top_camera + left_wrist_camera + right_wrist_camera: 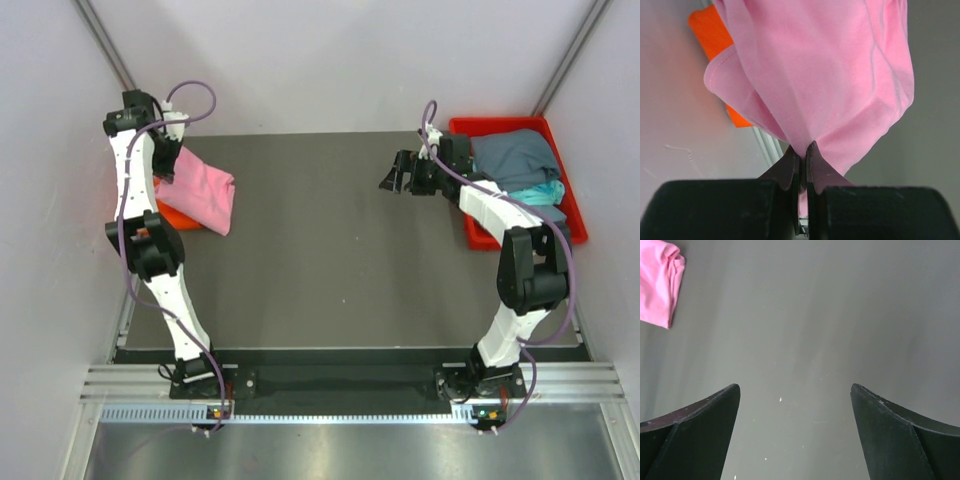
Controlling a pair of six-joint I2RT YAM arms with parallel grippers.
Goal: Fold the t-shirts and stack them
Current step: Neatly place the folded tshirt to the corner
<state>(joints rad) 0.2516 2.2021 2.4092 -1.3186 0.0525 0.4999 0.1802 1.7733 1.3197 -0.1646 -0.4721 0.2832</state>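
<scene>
The orange t-shirt (166, 213) (710, 35) is below the gripper, so next I need to move my left gripper toward the white wall beside it and down, and let go of the pink t-shirt over the orange one.
A light pink t-shirt (203, 194) hangs bunched at the table's far left, partly over a bright orange t-shirt (166, 213) lying flat. My left gripper (163, 170) is shut on the pink t-shirt (830, 70), whose cloth is pinched between its fingers (816, 165); the orange t-shirt (710, 35) peeks out behind. My right gripper (392, 176) stands open above bare table just right of the middle, its fingers (890, 435) wide apart with nothing between. The pink t-shirt (657, 282) shows at the right wrist view's top left. A grey-blue t-shirt (512, 155) and a teal t-shirt (540, 192) lie in the tray.
A red plastic tray (478, 232) sits at the table's far right edge, behind my right arm. White walls close in the table on the left, back and right. The dark table top (330, 250) stretches between the arms.
</scene>
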